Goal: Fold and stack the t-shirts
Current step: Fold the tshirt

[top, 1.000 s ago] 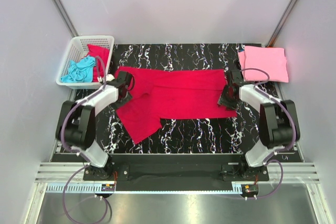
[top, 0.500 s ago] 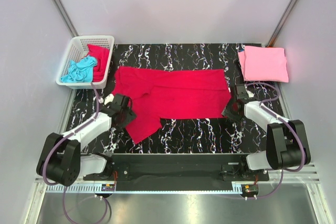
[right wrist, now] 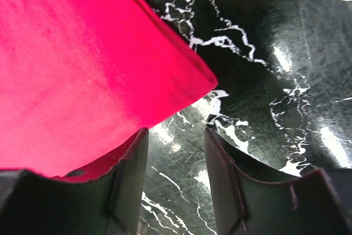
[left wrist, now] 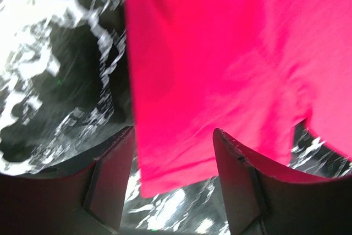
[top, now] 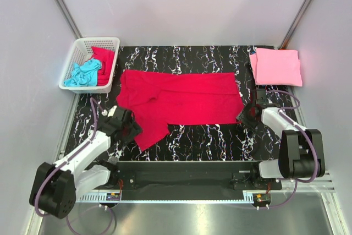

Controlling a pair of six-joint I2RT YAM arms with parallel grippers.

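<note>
My left gripper moves down and back toward the table's front edge next, onto the sleeve's near corner, since the sleeve juts out past the shirt's body.
A crimson red t-shirt lies spread flat on the black marbled table, one sleeve flap reaching toward the front left. It also shows in the left wrist view and the right wrist view. My left gripper is open and empty at the sleeve's front-left edge. My right gripper is open and empty at the shirt's front-right corner. A folded light pink t-shirt lies at the back right. A turquoise t-shirt and a red t-shirt lie bunched in the basket.
A white lattice basket stands at the table's back left corner. Grey walls close in the back and sides. The table's front edge runs just ahead of the arm bases.
Both arms have moved toward the near edge, their grippers still at the red shirt's side edges. The shirt now lies still and flat; both grippers hold nothing.
</note>
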